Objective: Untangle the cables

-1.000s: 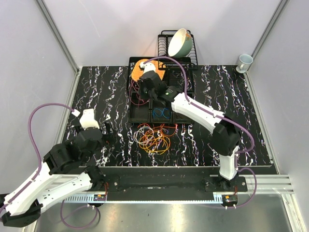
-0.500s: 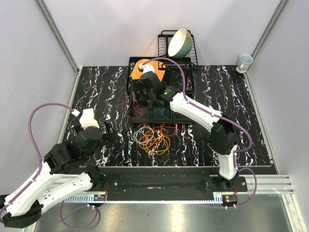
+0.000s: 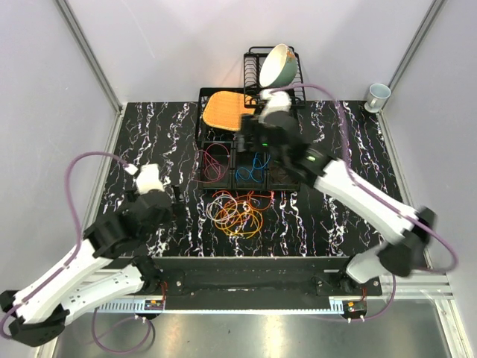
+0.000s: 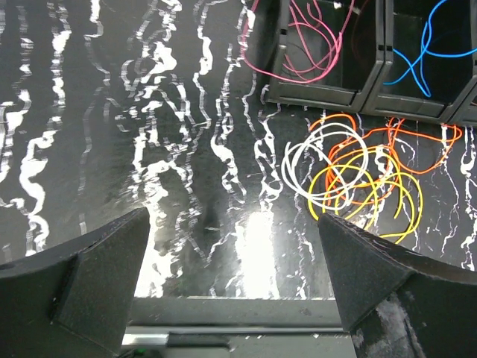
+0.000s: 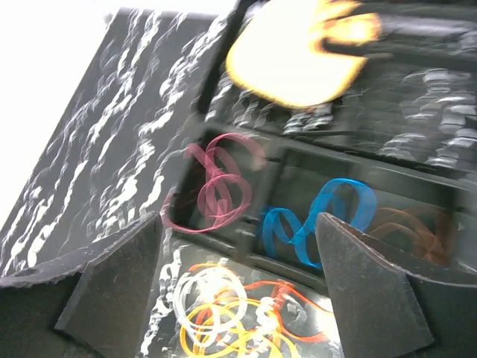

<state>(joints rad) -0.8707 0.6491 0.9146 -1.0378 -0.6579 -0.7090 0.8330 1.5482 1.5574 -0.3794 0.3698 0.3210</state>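
My left gripper is going to move over to the tangle and down onto the orange cable [image 3: 232, 212] [image 4: 335, 173] there, since that cable winds through white and yellow loops.
A tangle of orange, yellow and white cables [image 3: 237, 212] lies on the table just in front of a black compartment tray [image 3: 223, 183]. A red-pink cable [image 3: 214, 162] sits in the tray's left compartment, one loop hanging over the left rim. A blue cable [image 3: 252, 165] lies in the middle compartment. My right gripper [image 3: 252, 140] hovers open above the tray's back, holding nothing; its view shows the pink cable [image 5: 216, 194], blue cable [image 5: 320, 216] and tangle [image 5: 231, 313]. My left gripper [image 3: 168, 198] stands open over bare table, left of the tangle [image 4: 358, 175].
An orange board [image 3: 226, 110] lies behind the tray. A wire dish rack with a tilted bowl [image 3: 277, 66] stands at the back, and a cup [image 3: 378, 95] sits in the back right corner. A faint orange cable [image 5: 406, 224] lies in the right compartment.
My right gripper has opened, left the red-pink cable in the left compartment, and swung up and to the right. The left arm has shifted slightly forward.
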